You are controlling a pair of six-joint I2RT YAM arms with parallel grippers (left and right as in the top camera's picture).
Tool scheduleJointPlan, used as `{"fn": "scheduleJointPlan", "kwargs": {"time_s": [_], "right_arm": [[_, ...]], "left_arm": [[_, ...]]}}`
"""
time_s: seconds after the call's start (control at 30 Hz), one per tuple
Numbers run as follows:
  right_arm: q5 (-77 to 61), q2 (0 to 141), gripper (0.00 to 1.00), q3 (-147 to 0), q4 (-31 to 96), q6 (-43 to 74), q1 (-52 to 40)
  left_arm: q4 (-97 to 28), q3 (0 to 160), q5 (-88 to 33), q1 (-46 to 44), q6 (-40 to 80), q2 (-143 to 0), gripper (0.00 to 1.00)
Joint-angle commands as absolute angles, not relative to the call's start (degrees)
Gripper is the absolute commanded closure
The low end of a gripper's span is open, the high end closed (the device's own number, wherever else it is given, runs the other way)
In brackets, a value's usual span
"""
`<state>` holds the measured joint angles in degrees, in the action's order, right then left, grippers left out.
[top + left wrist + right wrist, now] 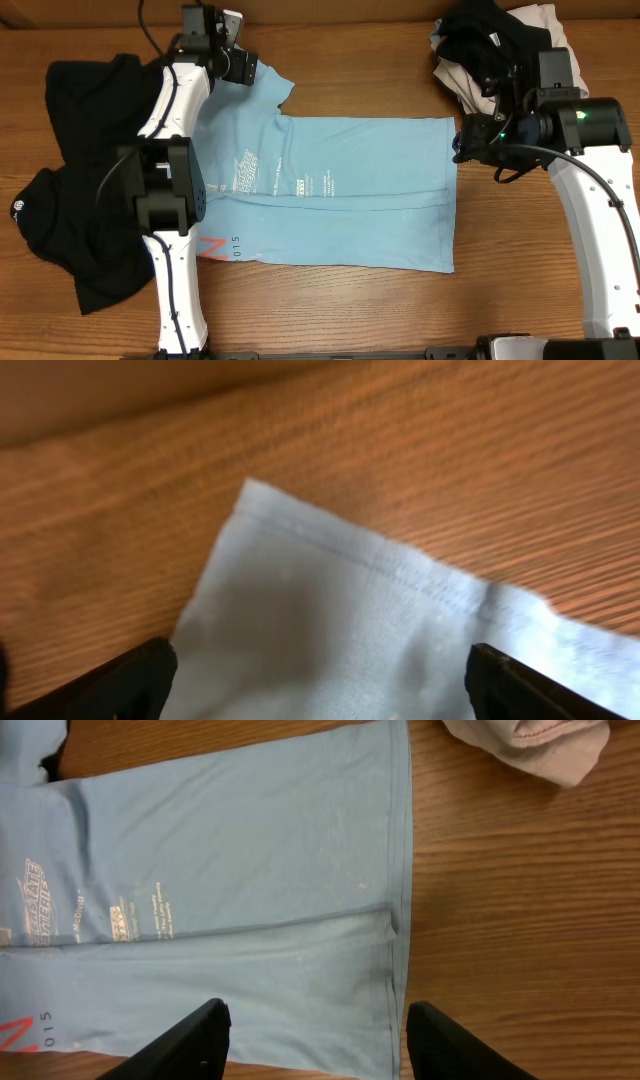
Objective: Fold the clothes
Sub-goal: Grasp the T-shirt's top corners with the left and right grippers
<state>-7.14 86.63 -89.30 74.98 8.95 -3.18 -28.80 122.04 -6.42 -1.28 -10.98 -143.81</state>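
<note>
I will move my left gripper down and slightly back onto the cloth inside the hem [240,89] [322,665] to close, as the sleeve's fabric lies flat between its open fingers.
A light blue T-shirt [340,190] with white chest print lies spread flat on the wooden table, partly folded along its length. My left gripper [243,68] is open just above the shirt's far sleeve; the left wrist view shows the sleeve's hemmed corner [340,610] between the fingers [320,685]. My right gripper [462,145] is open above the shirt's hem edge at the right. The right wrist view shows the hem [400,890] running between the spread fingers [318,1038], which hold nothing.
A black garment [70,190] lies heaped at the left, under the left arm. A pile of black and beige clothes [495,45] sits at the back right; its beige part shows in the right wrist view [535,745]. Bare wood lies along the front.
</note>
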Motion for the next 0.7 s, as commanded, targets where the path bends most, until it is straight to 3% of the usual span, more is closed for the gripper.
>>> {"fn": "scheduleJointPlan", "kwargs": {"time_s": [0.0, 0.2, 0.4, 0.57, 0.6, 0.63, 0.67], "right_arm": [[-6.52, 86.80, 0.40, -90.00, 74.76, 9.67, -3.75], [-6.50, 86.80, 0.39, -90.00, 74.83, 9.85, -3.79], [-6.50, 86.80, 0.40, -90.00, 74.72, 9.85, -3.79], [-6.50, 86.80, 0.39, -90.00, 74.70, 9.85, -3.79], [-6.50, 86.80, 0.39, -90.00, 74.67, 9.82, -3.79], [-6.50, 86.80, 0.39, -90.00, 74.63, 9.82, -3.79], [-6.50, 86.83, 0.39, -90.00, 74.46, 9.82, -3.79]], "left_arm": [[-28.45, 123.50, -5.43, -1.56, -11.81, -145.71, 0.07], [-29.28, 123.48, -5.37, -1.72, -11.75, -147.57, 0.10], [-31.38, 123.48, -5.39, -1.80, -11.75, -147.87, 0.26], [-33.26, 123.48, -5.43, -1.87, -11.75, -148.49, 0.33], [-33.78, 123.48, -5.52, -1.87, -11.75, -148.64, 0.38], [-34.33, 123.48, -5.58, -1.87, -11.75, -148.79, 0.52], [-35.05, 123.48, -5.61, -1.87, -11.57, -148.86, 0.59]]}}
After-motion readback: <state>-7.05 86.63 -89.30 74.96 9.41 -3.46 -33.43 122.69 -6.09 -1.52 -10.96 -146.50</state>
